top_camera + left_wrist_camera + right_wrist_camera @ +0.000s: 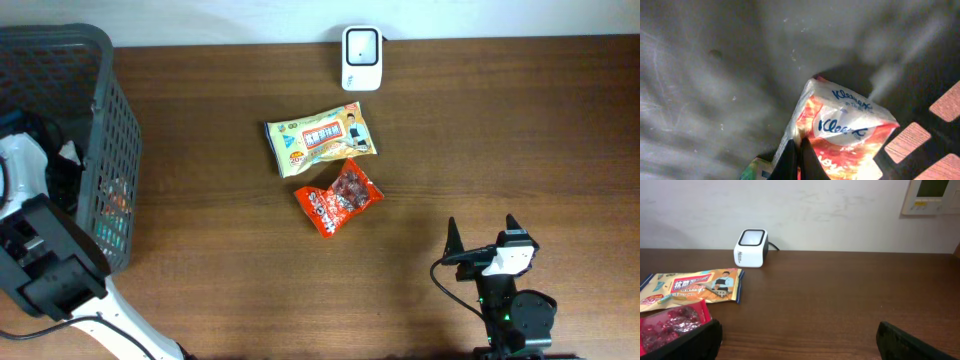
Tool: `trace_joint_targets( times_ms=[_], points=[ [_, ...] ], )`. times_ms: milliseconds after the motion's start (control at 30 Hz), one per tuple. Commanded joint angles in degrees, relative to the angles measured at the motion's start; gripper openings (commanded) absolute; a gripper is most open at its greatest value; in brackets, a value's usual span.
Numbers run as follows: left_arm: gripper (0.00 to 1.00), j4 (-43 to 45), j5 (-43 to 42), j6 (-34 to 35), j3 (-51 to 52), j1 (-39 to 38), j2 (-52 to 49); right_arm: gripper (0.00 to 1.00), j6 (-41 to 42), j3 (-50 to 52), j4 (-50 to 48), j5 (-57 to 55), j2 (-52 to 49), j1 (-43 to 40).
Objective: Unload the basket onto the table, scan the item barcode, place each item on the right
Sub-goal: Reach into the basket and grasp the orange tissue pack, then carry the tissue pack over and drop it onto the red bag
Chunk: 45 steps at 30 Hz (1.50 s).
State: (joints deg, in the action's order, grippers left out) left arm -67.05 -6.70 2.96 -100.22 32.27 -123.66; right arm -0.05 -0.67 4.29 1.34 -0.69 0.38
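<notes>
My left gripper is to rise from the basket (110,120) next and lower between the yellow and red packets to release the tissue pack, since the basket's side is in the way.
In the left wrist view my left gripper (799,156) is down inside the dark basket (715,75). Its two black fingers are pressed together on the edge of an orange and white Kleenex tissue pack (850,125). From overhead the left arm shows, over the basket (110,120), and the gripper itself is hidden. The white barcode scanner (361,57) stands at the table's far edge, also in the right wrist view (751,247). My right gripper (483,235) rests open near the front right, with nothing between its fingers (800,340).
A yellow snack packet (322,141) and a red packet (338,197) lie mid-table in front of the scanner. A green-edged item (757,167) lies under the tissue pack in the basket. The basket's grid wall (940,132) is close on the right of the pack.
</notes>
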Motion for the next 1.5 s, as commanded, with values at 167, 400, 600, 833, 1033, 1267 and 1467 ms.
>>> trace_joint_targets(
  times_ms=[167,400,600,833,1033,1267,1467],
  points=[
    [0.0,-10.1,-1.0,0.0,-16.2,0.2,-1.1,0.98,-0.2,0.3,0.3,-0.7,0.3,0.3],
    [0.0,-18.7,-1.0,0.0,-29.9,0.2,-1.0,0.98,-0.2,0.3,0.3,-0.7,0.3,0.3],
    [0.0,-26.4,-1.0,0.1,-41.3,0.1,0.5,0.98,-0.2,0.3,0.3,-0.7,0.3,0.3],
    [0.0,-26.5,-1.9,0.9,-43.3,0.1,9.6,0.99,-0.2,0.3,0.3,-0.7,0.3,0.3],
    [0.0,-26.1,-8.2,0.8,-43.3,-0.2,18.6,0.98,-0.2,0.3,0.3,-0.7,0.3,0.3],
    [0.0,-26.1,-20.1,-2.8,-43.3,-8.9,23.5,0.98,-0.1,0.3,0.3,-0.7,0.3,0.3],
    [0.0,-25.0,-20.1,-3.9,-41.1,-23.5,22.7,0.98,-0.2,0.3,0.3,-0.7,0.3,0.3]
  ],
)
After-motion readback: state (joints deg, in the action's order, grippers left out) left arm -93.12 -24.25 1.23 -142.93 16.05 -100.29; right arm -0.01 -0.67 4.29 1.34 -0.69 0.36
